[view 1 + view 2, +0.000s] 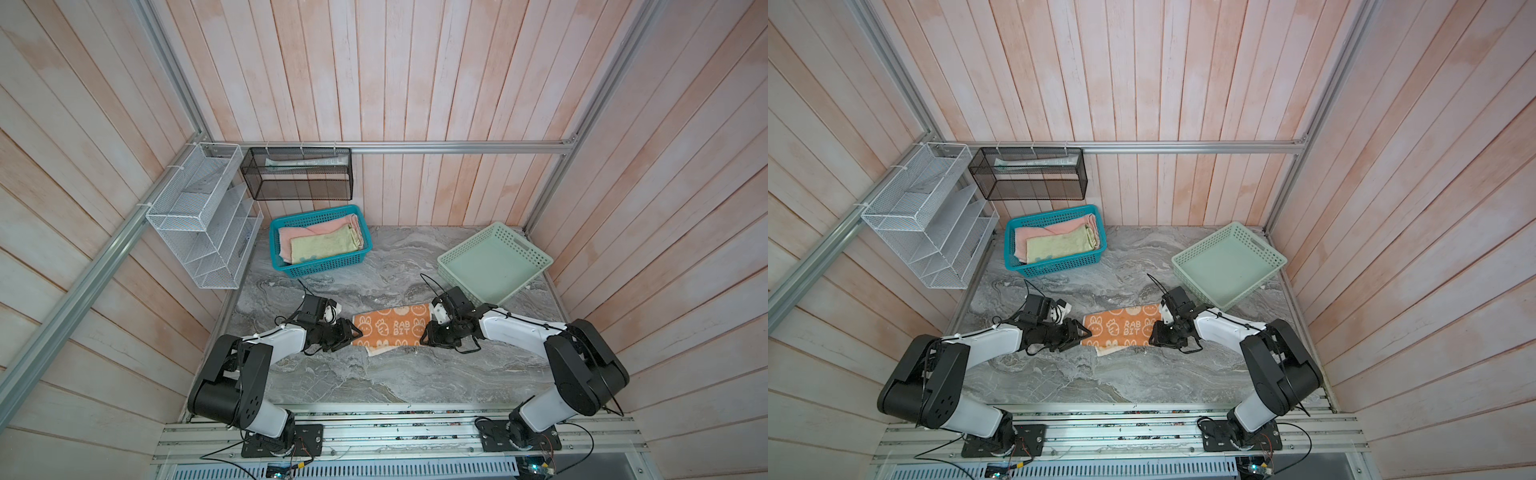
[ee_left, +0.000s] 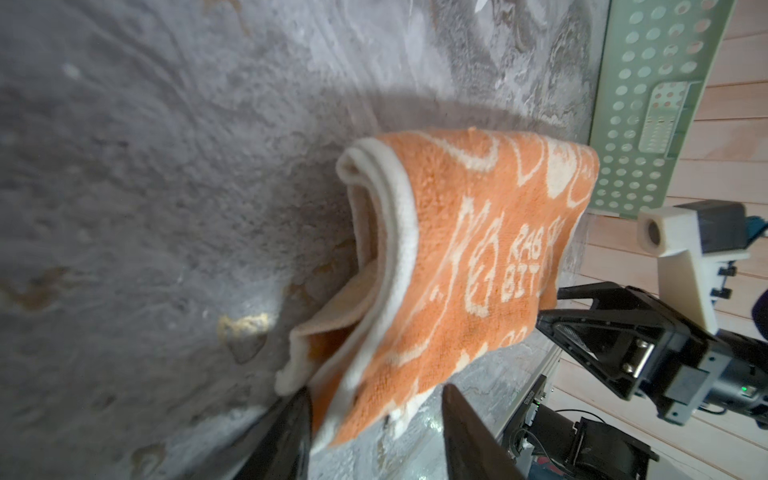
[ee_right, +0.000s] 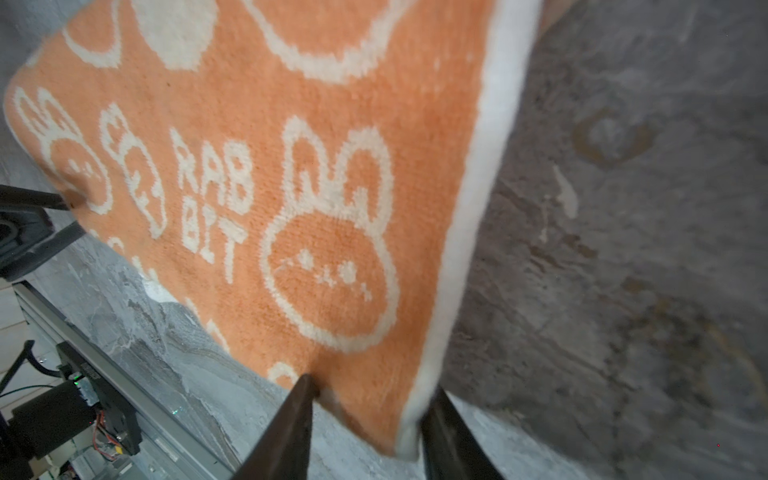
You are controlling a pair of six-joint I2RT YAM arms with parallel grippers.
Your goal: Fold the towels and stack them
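The near white-edged corner (image 1: pixel 355 344) (image 2: pixel 329 432) is already between the parted fingers of my left gripper. This gripper stays low at the towel's end and closes on it next.
The orange towel with white rabbits (image 1: pixel 388 328) (image 1: pixel 1121 328) lies folded into a strip on the grey marble table, between my two grippers. My left gripper (image 1: pixel 357 331) (image 2: pixel 376 390) is at its left end, jaws apart, with the towel's layered corner (image 2: pixel 457 249) between them. My right gripper (image 1: pixel 424 334) (image 3: pixel 372 386) is at the right end, jaws also apart, and a white-bordered corner (image 3: pixel 291 187) sits between its fingers, touching them. A pink towel (image 1: pixel 316 230) and a pale yellow towel (image 1: pixel 324 247) lie folded in the teal basket (image 1: pixel 320 270).
The pale green perforated tray (image 1: pixel 465 280) (image 2: pixel 648 83) stands at the back right, just behind my right arm. A white wire rack (image 1: pixel 203 216) and a black mesh shelf (image 1: pixel 297 174) hang on the left and back walls. Bare marble lies in front of the towel.
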